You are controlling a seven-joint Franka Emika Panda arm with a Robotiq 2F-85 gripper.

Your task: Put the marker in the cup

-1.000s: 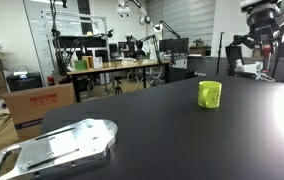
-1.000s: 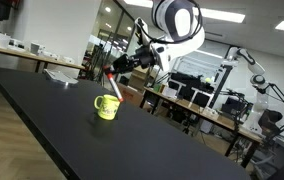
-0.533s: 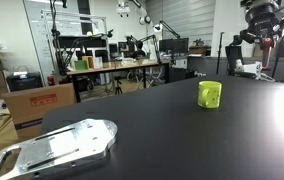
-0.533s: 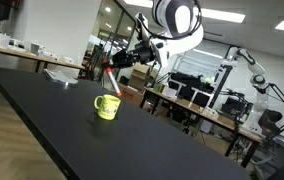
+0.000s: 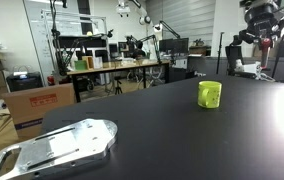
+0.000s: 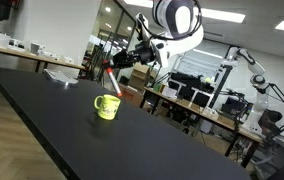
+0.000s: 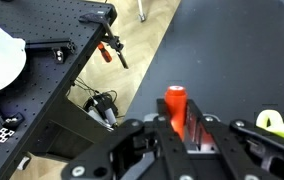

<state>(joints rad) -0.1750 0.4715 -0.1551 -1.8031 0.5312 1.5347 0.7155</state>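
Note:
My gripper has the red marker and should swing over the lime cup next and tilt the marker upright, then move down toward the cup's rim [image 5: 210,84] [image 7: 282,124].
The lime cup [image 5: 210,94] stands on the black table [image 5: 162,130]; it also shows in an exterior view [image 6: 106,106] with its handle, and its rim shows at the right edge of the wrist view [image 7: 280,122]. My gripper [image 7: 180,128] is shut on the red marker [image 7: 175,108], which stands up between the fingers. In an exterior view the gripper [image 6: 115,66] holds the marker [image 6: 110,80] in the air, hanging down above and slightly behind the cup. In an exterior view the gripper [image 5: 263,22] is high at the top right, above and right of the cup.
A flat silver metal plate [image 5: 57,148] lies at the table's near left corner. Cardboard boxes [image 5: 37,105] and lab benches stand behind. The table edge and the floor below show in the wrist view [image 7: 142,70].
The gripper with the marker has shifted slightly since one second ago; since half a second ago nothing visibly moved.

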